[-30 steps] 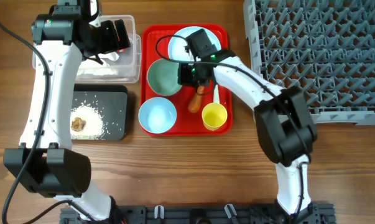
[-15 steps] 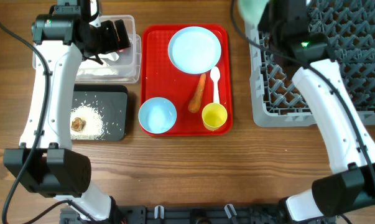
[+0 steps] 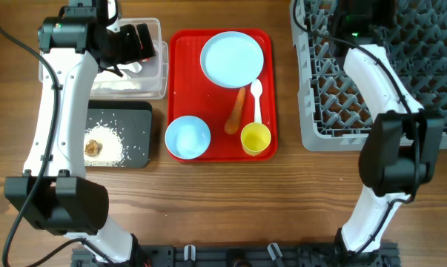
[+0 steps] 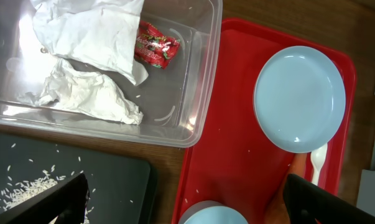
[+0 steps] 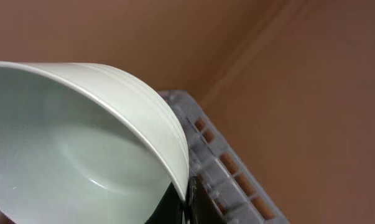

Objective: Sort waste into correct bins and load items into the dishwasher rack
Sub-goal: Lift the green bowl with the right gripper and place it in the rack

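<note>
Next, my right gripper lowers onto the grey rack's wires on the red serving tray's side, since the pale green bowl still hangs tilted above the grey rack.
My left gripper is open and empty, hovering over the clear tub, which holds crumpled white napkins and the red wrapper. My right gripper is shut on the rim of the pale green bowl, tilted above the far edge of the grey rack; the bowl is out of the overhead view. On the red serving tray lie the light-blue plate, carrot, white spoon, yellow cup and light-blue bowl. The black tray holds rice and the brown lump.
The right arm reaches up across the left side of the rack. The left arm runs along the table's left side, beside the black tray. A corner of the rack shows under the held bowl.
My right gripper lifted the pale green bowl off the red tray and carried it right and back, over the rack's far edge. The left arm has not moved.
</note>
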Motion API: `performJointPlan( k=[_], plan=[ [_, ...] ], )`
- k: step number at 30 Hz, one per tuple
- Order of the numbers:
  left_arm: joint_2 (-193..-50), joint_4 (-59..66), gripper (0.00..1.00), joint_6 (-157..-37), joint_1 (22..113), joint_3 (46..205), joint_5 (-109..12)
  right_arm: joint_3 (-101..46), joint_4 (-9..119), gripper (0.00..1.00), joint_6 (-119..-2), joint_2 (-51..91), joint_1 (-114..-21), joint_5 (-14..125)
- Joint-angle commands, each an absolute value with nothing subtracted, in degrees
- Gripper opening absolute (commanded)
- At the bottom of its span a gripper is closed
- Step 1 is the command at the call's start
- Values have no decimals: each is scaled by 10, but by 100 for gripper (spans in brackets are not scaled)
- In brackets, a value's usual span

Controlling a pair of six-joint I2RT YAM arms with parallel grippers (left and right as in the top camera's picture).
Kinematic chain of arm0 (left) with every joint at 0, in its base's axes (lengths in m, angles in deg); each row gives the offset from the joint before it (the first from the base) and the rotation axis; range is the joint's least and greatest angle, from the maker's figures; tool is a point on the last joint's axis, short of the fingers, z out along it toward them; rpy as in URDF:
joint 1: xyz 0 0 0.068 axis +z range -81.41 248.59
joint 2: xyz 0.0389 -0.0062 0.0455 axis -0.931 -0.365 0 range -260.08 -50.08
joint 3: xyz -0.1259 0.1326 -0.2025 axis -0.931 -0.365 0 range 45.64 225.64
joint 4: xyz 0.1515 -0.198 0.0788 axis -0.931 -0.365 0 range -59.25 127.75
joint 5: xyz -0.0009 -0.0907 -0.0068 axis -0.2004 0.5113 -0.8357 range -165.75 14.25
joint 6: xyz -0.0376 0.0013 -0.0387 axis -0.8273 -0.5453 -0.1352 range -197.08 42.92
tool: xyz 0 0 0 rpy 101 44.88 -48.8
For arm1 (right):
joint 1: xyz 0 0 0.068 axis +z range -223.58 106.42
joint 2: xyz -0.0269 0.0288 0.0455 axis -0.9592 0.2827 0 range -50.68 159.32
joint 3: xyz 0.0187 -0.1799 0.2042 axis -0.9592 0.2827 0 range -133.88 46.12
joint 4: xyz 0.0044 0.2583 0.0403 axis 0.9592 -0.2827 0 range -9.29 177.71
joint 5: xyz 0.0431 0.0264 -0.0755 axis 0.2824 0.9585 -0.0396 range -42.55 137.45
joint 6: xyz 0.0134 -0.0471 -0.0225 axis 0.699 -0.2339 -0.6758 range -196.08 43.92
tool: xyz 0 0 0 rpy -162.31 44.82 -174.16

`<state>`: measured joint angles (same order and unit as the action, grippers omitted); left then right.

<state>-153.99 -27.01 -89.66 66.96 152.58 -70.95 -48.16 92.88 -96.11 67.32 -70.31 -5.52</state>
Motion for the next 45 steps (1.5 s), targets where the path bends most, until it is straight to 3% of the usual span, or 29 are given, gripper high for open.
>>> performJointPlan(
  k=[1, 15, 19, 26, 28, 31, 34, 36, 42, 45],
  plan=[
    [-1542, -270, 100, -898, 672, 1526, -709, -486, 926, 5, -985, 700, -703, -81],
    [-1542, -270, 100, -897, 672, 1526, -709, -479, 726, 4, -845, 727, -702, -17],
    [-1542, -270, 100, -898, 672, 1526, -709, -479, 709, 9, -845, 727, -695, 30],
    [-1542, -270, 100, -897, 672, 1526, -709, -479, 733, 9, -816, 727, -677, 71],
    [-1542, -270, 100, -897, 672, 1526, -709, -479, 696, 20, -817, 727, -673, 76],
    [-1542, -270, 100, -897, 672, 1526, -709, -479, 643, 28, -817, 727, -664, 110],
    [-1542, -270, 100, -897, 672, 1526, -709, -479, 621, 42, -816, 727, -651, 139],
    [-1542, -270, 100, -897, 672, 1526, -709, -480, 622, 58, -817, 724, -639, 139],
    [-1542, -270, 100, -897, 672, 1526, -709, -480, 619, 65, -812, 670, -631, 152],
    [-1542, -270, 100, -898, 672, 1526, -709, -480, 588, 71, -799, 605, -631, 278]
  ],
)
